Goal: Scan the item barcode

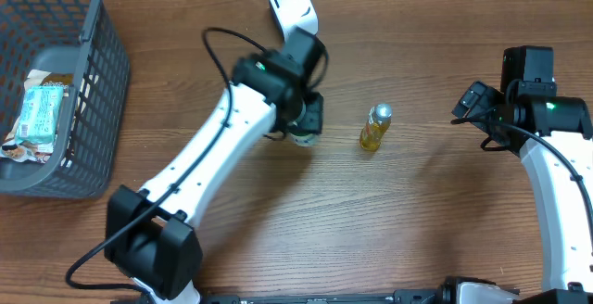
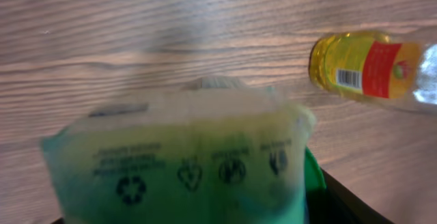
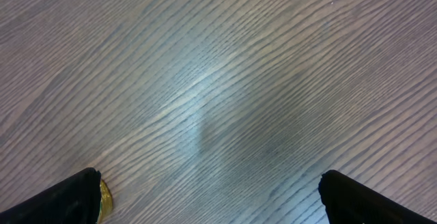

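I should next lower my left gripper, shifting toward the yellow bottle [image 1: 375, 128], and set the green container on the clear wood beside that bottle.
My left gripper [image 1: 304, 126] is shut on a green translucent packet [image 2: 184, 162] with black recycling marks, which fills the lower half of the left wrist view. In the overhead view only a small pale bit of the packet [image 1: 302, 139] shows below the jaws. A white handheld scanner [image 1: 291, 6] lies just beyond the left arm at the back of the table. A small yellow bottle [image 1: 375, 128] with a red label and a barcode [image 2: 348, 79] lies to the right of the packet. My right gripper [image 1: 471, 106] stands wide open over bare wood at the right, its fingers [image 3: 61, 200] holding nothing.
A grey plastic basket [image 1: 93, 91] at the left edge holds several wrapped packets [image 1: 42, 109]. The table [image 1: 417, 211] is brown wood. A black cable [image 1: 218, 49] loops off the left arm.
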`<state>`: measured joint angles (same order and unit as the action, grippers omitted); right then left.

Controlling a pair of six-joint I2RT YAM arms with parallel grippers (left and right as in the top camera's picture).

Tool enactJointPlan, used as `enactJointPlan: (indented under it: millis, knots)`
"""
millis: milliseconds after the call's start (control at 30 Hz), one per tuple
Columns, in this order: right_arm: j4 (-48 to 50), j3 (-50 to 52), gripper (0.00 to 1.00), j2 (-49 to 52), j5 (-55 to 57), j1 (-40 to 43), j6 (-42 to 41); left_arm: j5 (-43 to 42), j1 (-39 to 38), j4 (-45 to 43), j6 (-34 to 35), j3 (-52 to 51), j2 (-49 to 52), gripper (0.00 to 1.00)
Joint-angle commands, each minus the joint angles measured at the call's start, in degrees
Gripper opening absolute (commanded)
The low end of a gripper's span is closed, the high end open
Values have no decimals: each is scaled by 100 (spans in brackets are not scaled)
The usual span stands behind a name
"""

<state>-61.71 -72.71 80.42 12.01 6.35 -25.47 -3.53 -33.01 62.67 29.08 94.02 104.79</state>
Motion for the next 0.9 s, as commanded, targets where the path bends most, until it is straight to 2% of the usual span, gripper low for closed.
enactJointPlan:
  millis: [0, 267, 667, 867]
  knots:
    - [9, -63, 100, 9, 37, 4, -48, 522, -310, -354, 463, -417, -55, 44]
    - [9, -63, 100, 9, 37, 4, -46, 782, -704, -1145, 782, -1064, 9, 43]
    - [9, -63, 100, 9, 37, 4, -46, 800, -876, -1355, 868, -1158, 466, 43]
    - [9, -63, 100, 9, 37, 4, -46, 730, -944, -1484, 866, -1158, 634, 50]
